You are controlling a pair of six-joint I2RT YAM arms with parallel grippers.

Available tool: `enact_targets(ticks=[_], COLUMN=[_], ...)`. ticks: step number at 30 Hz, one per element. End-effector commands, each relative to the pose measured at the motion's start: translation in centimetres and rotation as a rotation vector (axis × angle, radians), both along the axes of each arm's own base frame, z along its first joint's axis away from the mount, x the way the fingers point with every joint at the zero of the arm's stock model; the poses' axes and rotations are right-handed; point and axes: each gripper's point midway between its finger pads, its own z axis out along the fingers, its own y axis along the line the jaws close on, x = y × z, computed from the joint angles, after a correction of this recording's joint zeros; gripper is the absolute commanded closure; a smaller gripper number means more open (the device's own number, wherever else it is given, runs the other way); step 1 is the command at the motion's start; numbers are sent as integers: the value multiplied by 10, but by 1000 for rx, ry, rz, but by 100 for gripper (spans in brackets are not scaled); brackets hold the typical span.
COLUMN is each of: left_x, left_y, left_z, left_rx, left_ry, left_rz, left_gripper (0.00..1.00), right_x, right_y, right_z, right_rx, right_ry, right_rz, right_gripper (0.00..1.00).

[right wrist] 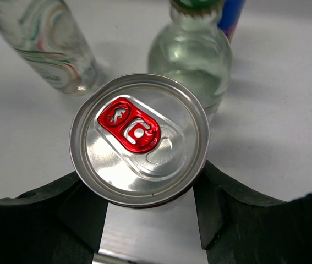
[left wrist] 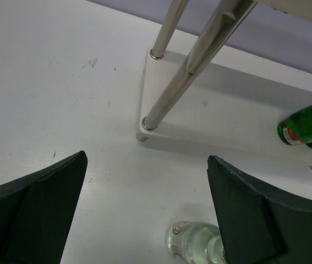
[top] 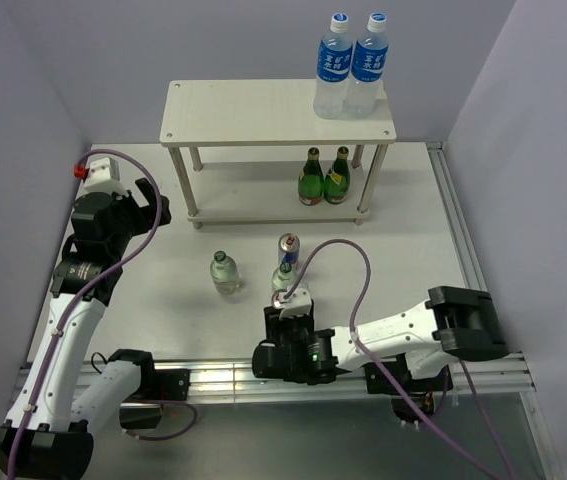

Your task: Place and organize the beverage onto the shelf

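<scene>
My right gripper should next move up and outward and let go of the slim can on the top board's bare middle [top: 249, 111], because that spot is above and outward of my gripper.
My right gripper [right wrist: 142, 184] is shut on a slim can with a silver top and red tab [right wrist: 139, 146], one finger on each side. In the top view this can is hidden under the right gripper [top: 289, 306]. Just beyond stand a green-capped clear bottle [top: 283, 279] [right wrist: 191, 60], a second blue can [top: 289, 247] and another clear bottle [top: 224, 272] [right wrist: 45, 44]. The shelf [top: 253, 110] carries two blue-label bottles [top: 351, 65] on its top board at the right. My left gripper [top: 156, 212] [left wrist: 147, 160] is open and empty near the shelf's left legs [left wrist: 169, 82].
Two dark green bottles [top: 324, 178] stand on the shelf's lower board [left wrist: 227, 126] at the right; both show in the left wrist view [left wrist: 304, 125]. The left clear bottle [left wrist: 194, 243] lies at the bottom of my left wrist view. Walls enclose the table on three sides.
</scene>
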Motion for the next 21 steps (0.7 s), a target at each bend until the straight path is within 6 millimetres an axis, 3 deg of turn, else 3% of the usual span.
enact_targets(ticks=[1, 5, 6, 7, 9, 11, 18, 19, 21], left_x=[1, 2, 1, 2, 2, 2, 2, 2, 1], left_y=[0, 0, 0, 0, 0, 0, 0, 0, 0], left_z=[7, 6, 6, 5, 5, 4, 6, 5, 6], left_rx=[13, 14, 13, 14, 13, 14, 15, 15, 14], left_ry=[-20, -17, -19, -14, -16, -13, -17, -16, -19], left_rz=[-10, -9, -9, -9, -10, -10, -11, -9, -11], left_gripper=[3, 3, 2, 3, 3, 3, 3, 3, 3], right_x=[-1, -9, -7, -9, -4, -2, 60, 77, 93], right_y=[2, 8, 5, 16, 16, 28, 28, 17, 26], right_z=[94, 156, 168, 188, 215, 249, 342, 370, 383], right_rx=[137, 198, 145, 217, 181, 289, 305, 329, 298], right_ry=[-122, -154, -179, -178, -207, -204, -302, -329, -348], right_rz=[-52, -1, 20, 37, 97, 172, 228, 193, 212], right_gripper=[100, 100, 100, 100, 100, 100, 100, 100, 100])
